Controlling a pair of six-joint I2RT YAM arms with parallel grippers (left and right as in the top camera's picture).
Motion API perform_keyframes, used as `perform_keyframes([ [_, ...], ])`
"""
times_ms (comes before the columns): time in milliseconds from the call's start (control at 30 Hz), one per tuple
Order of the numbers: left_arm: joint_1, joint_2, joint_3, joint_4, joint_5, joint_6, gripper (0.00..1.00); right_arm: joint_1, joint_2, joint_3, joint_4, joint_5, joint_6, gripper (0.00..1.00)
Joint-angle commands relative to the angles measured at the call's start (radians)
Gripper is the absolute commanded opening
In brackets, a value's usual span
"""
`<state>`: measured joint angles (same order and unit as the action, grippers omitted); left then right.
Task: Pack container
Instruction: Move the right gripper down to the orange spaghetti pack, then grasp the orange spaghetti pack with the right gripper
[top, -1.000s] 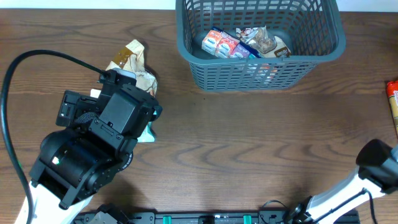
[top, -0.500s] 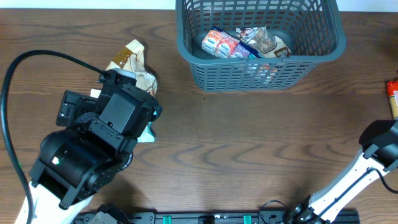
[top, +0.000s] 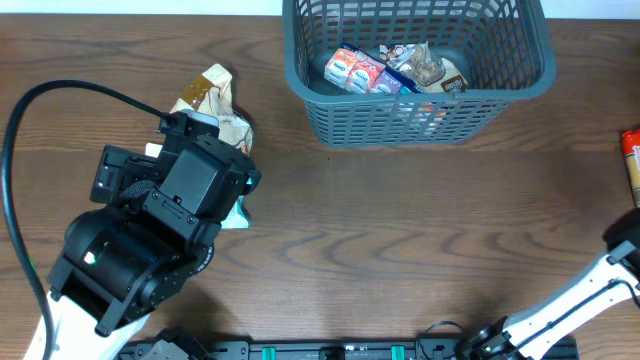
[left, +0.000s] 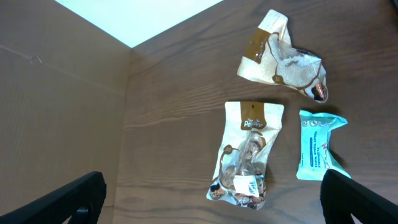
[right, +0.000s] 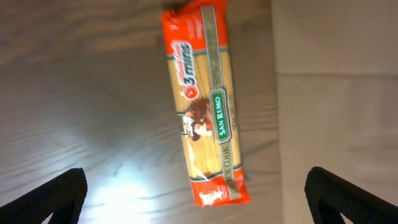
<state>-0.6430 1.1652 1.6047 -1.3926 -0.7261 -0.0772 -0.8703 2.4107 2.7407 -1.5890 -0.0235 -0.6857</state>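
Note:
The orange spaghetti pack (right: 205, 99) lies flat and lengthwise on the table below my right gripper's open fingers. So next my right gripper comes down onto the pack's middle, by the green label.
The dark grey-blue slotted container (top: 325, 120) stands at the back centre and holds several snack packets (top: 385, 68). My left gripper (left: 211, 199) is open above the left of the table, over a cream nut pouch (left: 245, 152), with a teal packet (left: 315, 145) to its right and a crumpled beige packet (left: 283, 57) beyond. In the overhead view the left arm (top: 150, 240) hides most of these; the beige packet (top: 205, 90) shows. My right gripper (right: 196, 199) is open over an orange spaghetti pack (right: 205, 99), also at the overhead view's right edge (top: 631, 160).
The table's left edge (left: 127, 118) runs beside the nut pouch, with a brown surface beyond. The table's right edge (right: 273, 93) lies just right of the spaghetti pack. A black cable (top: 40, 100) loops over the left side.
The right arm has come down and a little to the right, toward the spaghetti pack, almost out of the overhead view. The left arm and the packets have not moved.

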Motion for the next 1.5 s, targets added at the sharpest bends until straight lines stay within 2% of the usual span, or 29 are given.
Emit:
perform_keyframes([
  [0, 0.003, 0.002, 0.003, -0.005, -0.019, 0.002, 0.98, -0.074, 0.092, 0.004, -0.005, -0.166, 0.010, 0.99],
  [100, 0.003, 0.002, 0.003, -0.005, -0.019, 0.002, 0.98, -0.118, 0.134, 0.004, -0.010, -0.233, 0.070, 0.99],
  [200, 0.003, 0.002, 0.003, -0.005, -0.019, 0.002, 0.99, -0.159, 0.167, 0.004, -0.004, -0.238, 0.038, 0.97],
  [367, 0.003, 0.002, 0.003, -0.005, -0.019, 0.002, 0.99, -0.178, 0.191, 0.004, -0.005, -0.143, 0.018, 0.98],
  [667, 0.003, 0.002, 0.003, -0.005, -0.019, 0.002, 0.99, -0.152, 0.221, -0.019, 0.011, -0.084, -0.034, 0.99],
  [800, 0.003, 0.002, 0.003, -0.005, -0.019, 0.002, 0.99, -0.142, 0.242, -0.095, 0.037, -0.068, -0.034, 0.99],
  [1000, 0.003, 0.002, 0.003, -0.005, -0.019, 0.002, 0.99, -0.117, 0.242, -0.286, 0.134, 0.069, -0.022, 0.98],
  [1233, 0.003, 0.002, 0.003, -0.005, -0.019, 0.002, 0.99, -0.116, 0.242, -0.355, 0.169, 0.133, -0.013, 0.96],
  [1267, 0.003, 0.002, 0.003, -0.005, -0.019, 0.002, 0.99, -0.117, 0.242, -0.355, 0.169, 0.132, -0.006, 0.95],
  [1333, 0.003, 0.002, 0.003, -0.005, -0.019, 0.002, 0.99, -0.117, 0.242, -0.355, 0.169, 0.132, 0.000, 0.84],
  [1400, 0.003, 0.002, 0.003, -0.005, -0.019, 0.002, 0.99, -0.116, 0.242, -0.355, 0.174, 0.132, 0.010, 0.62],
  [1433, 0.003, 0.002, 0.003, -0.005, -0.019, 0.002, 0.99, -0.112, 0.242, -0.355, 0.179, 0.132, 0.017, 0.54],
  [1467, 0.003, 0.002, 0.003, -0.005, -0.019, 0.002, 0.99, -0.108, 0.242, -0.355, 0.182, 0.132, 0.019, 0.51],
])
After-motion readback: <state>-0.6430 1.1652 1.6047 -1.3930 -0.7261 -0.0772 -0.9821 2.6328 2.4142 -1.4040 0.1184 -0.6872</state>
